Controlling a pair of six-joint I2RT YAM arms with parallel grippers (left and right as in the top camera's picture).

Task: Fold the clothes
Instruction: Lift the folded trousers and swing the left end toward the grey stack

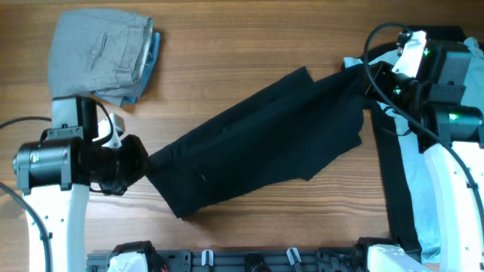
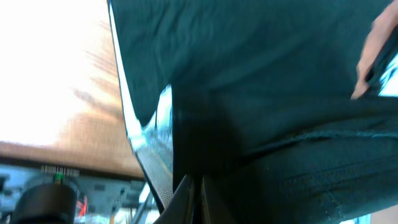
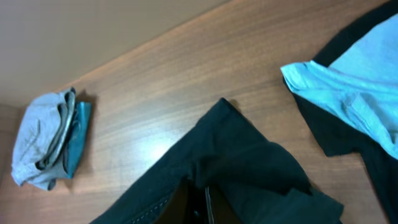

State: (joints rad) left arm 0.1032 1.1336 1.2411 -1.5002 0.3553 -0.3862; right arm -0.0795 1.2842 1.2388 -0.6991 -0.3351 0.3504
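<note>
The black garment (image 1: 257, 143) stretches at an angle between both grippers, so next I should bring its waistband end down with my left gripper toward the middle of the table and release it.
A large black garment (image 1: 257, 143) of the clothes is stretched diagonally across the table. My left gripper (image 1: 145, 165) is shut on its lower-left end, and my right gripper (image 1: 361, 75) is shut on its upper-right end. In the left wrist view the black fabric (image 2: 261, 74) fills the frame above my closed gripper (image 2: 198, 202). The right wrist view shows the right gripper (image 3: 200, 202) pinching a bunched fold of the black cloth (image 3: 249, 162). Folded grey trousers (image 1: 98, 49) lie at the far left on a light-blue piece (image 1: 153, 54).
A light-blue garment (image 1: 414, 162) lies over another black one (image 1: 393, 181) at the table's right side, under my right arm; it also shows in the right wrist view (image 3: 354, 93). The folded grey stack (image 3: 40, 134) lies far left. A black rail (image 1: 227, 261) runs along the front edge.
</note>
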